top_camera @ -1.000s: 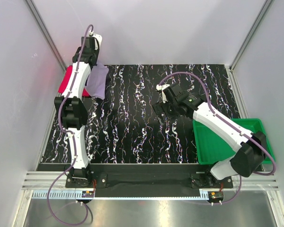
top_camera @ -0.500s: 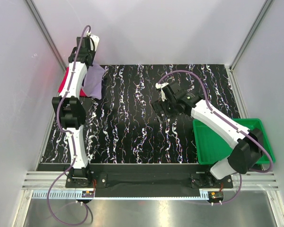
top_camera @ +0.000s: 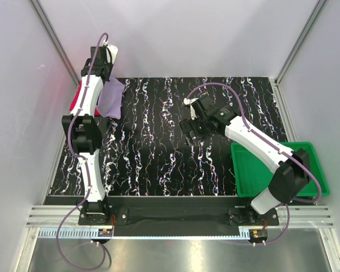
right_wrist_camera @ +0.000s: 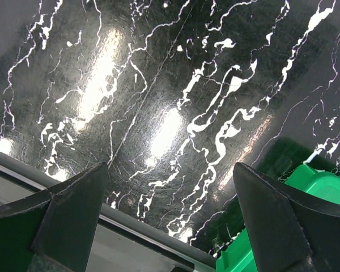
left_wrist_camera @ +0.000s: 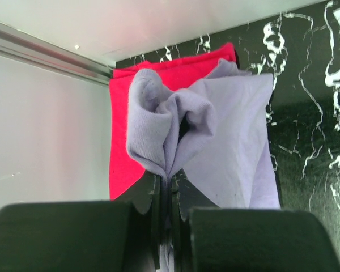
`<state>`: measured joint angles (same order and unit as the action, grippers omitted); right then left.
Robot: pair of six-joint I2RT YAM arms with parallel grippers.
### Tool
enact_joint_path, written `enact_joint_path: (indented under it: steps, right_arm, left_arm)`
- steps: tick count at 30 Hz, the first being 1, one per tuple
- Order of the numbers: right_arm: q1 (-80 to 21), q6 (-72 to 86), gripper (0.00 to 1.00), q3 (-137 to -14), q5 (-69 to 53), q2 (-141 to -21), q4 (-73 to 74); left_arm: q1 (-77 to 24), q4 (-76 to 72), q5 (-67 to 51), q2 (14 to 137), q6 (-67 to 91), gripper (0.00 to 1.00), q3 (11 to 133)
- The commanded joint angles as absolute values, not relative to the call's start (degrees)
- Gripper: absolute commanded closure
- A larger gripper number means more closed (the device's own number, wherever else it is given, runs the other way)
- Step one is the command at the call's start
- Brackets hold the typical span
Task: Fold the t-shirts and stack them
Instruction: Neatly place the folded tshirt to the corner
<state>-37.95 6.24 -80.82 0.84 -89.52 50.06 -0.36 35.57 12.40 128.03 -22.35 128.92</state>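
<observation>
I will next move my left gripper left in the top view and down over the pink-red t-shirt's wall-side strip (top_camera: pixel 75 100) (left_wrist_camera: pixel 120 139) to release, as it is still uncovered.
My left gripper (left_wrist_camera: pixel 169 187) is shut on a bunched fold of the pale lavender t-shirt (left_wrist_camera: pixel 226 136). It holds the shirt at the table's far left corner. The shirt hangs partly over the folded pink-red t-shirt (left_wrist_camera: pixel 158 73), which lies flat against the left wall. In the top view the lavender shirt (top_camera: pixel 112 97) shows right of the left arm and the pink-red shirt (top_camera: pixel 76 99) is mostly hidden behind that arm. My right gripper (right_wrist_camera: pixel 170 209) is open and empty above bare table; in the top view it (top_camera: pixel 188 126) hovers near the table's middle.
A green plastic tray (top_camera: pixel 260 167) stands at the near right of the black marbled table (top_camera: pixel 153 147); its corner shows in the right wrist view (right_wrist_camera: pixel 306 187). White walls close in on three sides. A metal rail (left_wrist_camera: pixel 45 54) runs along the left wall.
My left gripper has moved the lavender shirt slightly farther left, over the pink-red shirt. My right gripper has shifted a little toward the far left.
</observation>
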Motion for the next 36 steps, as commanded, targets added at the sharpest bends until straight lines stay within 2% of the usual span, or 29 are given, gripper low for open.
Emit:
enact_joint_path:
  steps: [1, 19, 36]
  right_arm:
    - [-37.5, 6.2, 0.00, -83.7, 0.2, -89.2, 50.3]
    - [-37.4, 6.3, 0.00, -83.0, 0.2, -87.7, 50.5]
    - [-37.4, 6.6, 0.00, -83.9, -0.1, -89.8, 51.3]
  left_arm:
    - [-0.1, 31.1, 13.0, 121.9, -24.3, 1.00, 127.1]
    - [2.3, 30.1, 12.4, 117.2, -25.8, 1.00, 123.5]
    - [3.2, 29.3, 8.7, 125.2, -25.0, 1.00, 132.2]
